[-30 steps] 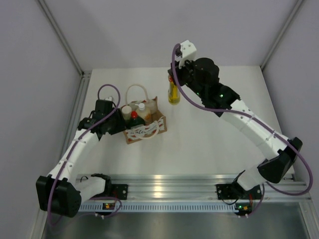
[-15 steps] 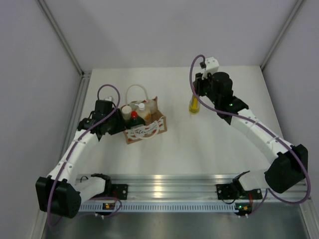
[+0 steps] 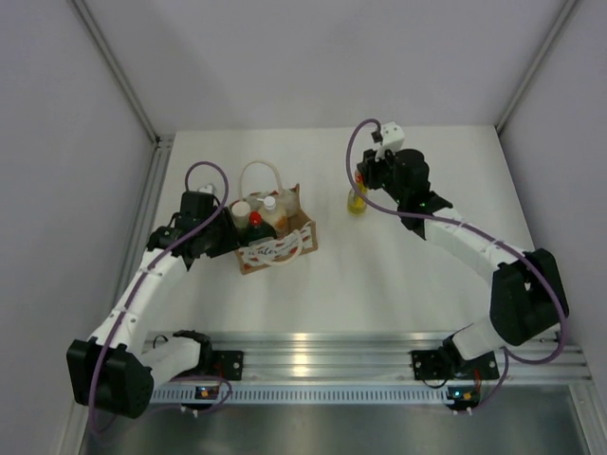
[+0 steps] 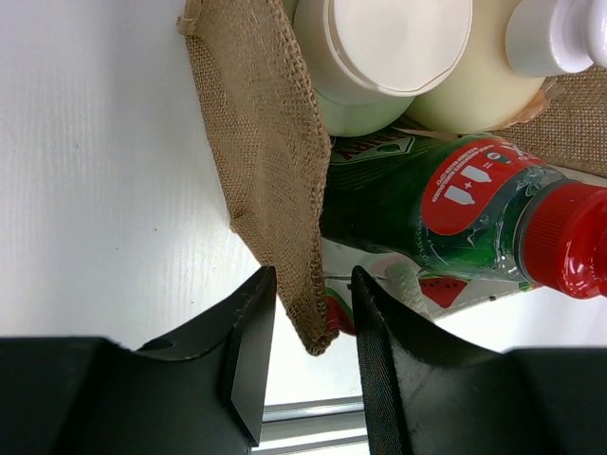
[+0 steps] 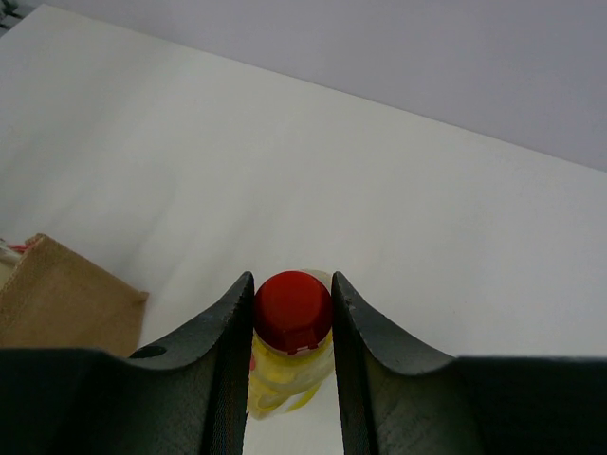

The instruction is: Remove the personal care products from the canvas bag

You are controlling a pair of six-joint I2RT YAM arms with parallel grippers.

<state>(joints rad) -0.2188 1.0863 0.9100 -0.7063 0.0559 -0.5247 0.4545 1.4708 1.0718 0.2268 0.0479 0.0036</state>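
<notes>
Next, my right gripper moves down until the upright yellow bottle stands on the bare tabletop beside the bag. It then releases the red cap, as that spot is clear.
The tan canvas bag (image 3: pixel 280 245) stands left of the table's middle, with its cream handle (image 3: pixel 260 171) looped up. Inside it are a pale cylinder with a white cap (image 4: pixel 394 43), a cream pump bottle (image 4: pixel 479 90) and a dark green bottle with a red cap (image 4: pixel 446 204). My left gripper (image 3: pixel 230 235) (image 4: pixel 311 284) is shut on the bag's left wall (image 4: pixel 270 161). My right gripper (image 3: pixel 358 185) (image 5: pixel 291 284) is shut on the red cap (image 5: pixel 292 311) of the slim yellow bottle (image 3: pixel 357 199), upright to the right of the bag. Whether its base touches the table I cannot tell.
The white table (image 3: pixel 398 275) is bounded by grey walls at the back and sides. An aluminium rail (image 3: pixel 322 346) with the arm bases runs along the near edge. A corner of the bag (image 5: pixel 57 299) shows at the left of the right wrist view.
My right arm has carried the yellow bottle to the right, away from the bag, and brought it lower towards the table. The left arm and the bag have not moved.
</notes>
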